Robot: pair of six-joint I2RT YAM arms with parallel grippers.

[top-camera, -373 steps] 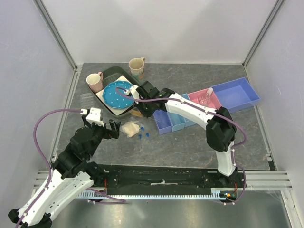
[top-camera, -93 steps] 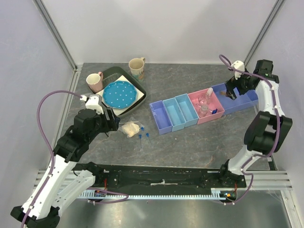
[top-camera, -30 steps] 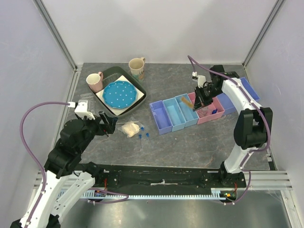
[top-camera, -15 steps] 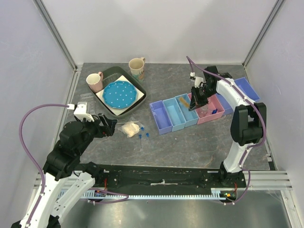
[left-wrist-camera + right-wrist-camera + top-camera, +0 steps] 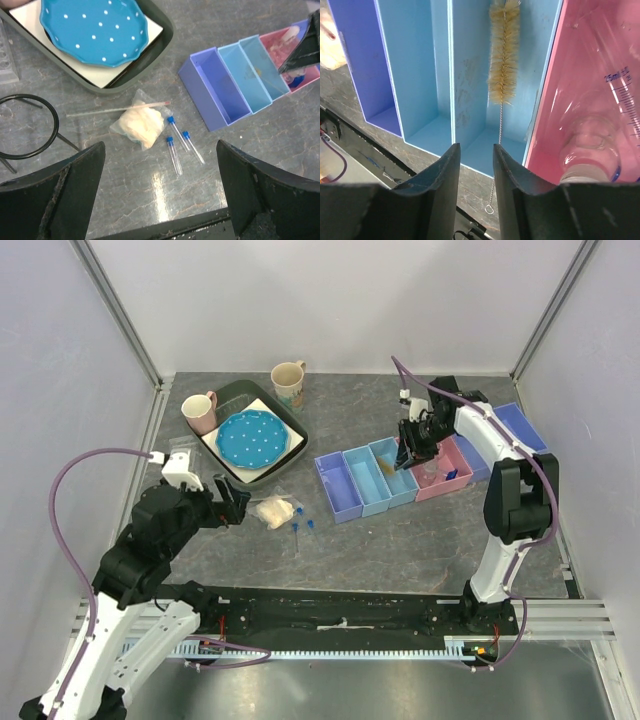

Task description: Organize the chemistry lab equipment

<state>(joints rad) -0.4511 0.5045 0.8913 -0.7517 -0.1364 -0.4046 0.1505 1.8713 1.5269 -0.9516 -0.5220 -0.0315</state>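
My left gripper should move down and to its left in the wrist view, onto the uncovered rim of the black ring (image 5: 27, 127) beside the rod.
My right gripper (image 5: 408, 455) hangs over the row of bins with its jaws partly open and nothing between them (image 5: 476, 150). Below it a tan bristle brush (image 5: 504, 55) lies free in a light-blue bin (image 5: 470, 75), its wire handle reaching over the near rim. A clear flask (image 5: 590, 150) sits in the pink bin (image 5: 580, 75). My left gripper (image 5: 232, 502) is wide open (image 5: 159, 150) above the table. Under it lie a whitish bag (image 5: 140, 125), three blue-capped tubes (image 5: 173, 155), a thin rod (image 5: 115, 110) and a black wire ring (image 5: 27, 127).
A dark tray (image 5: 300, 435) holds the blue dotted plate (image 5: 248, 438) at the back left, with two mugs (image 5: 199, 412) (image 5: 288, 382) beside it. A purple bin (image 5: 337, 485) and a second light-blue bin (image 5: 365, 480) stand left of the brush's bin. A large blue bin (image 5: 522, 428) is at far right.
My right gripper has opened and the brush it carried now lies in the light-blue bin. My left gripper's jaws have spread a little wider and the arm shifted slightly.
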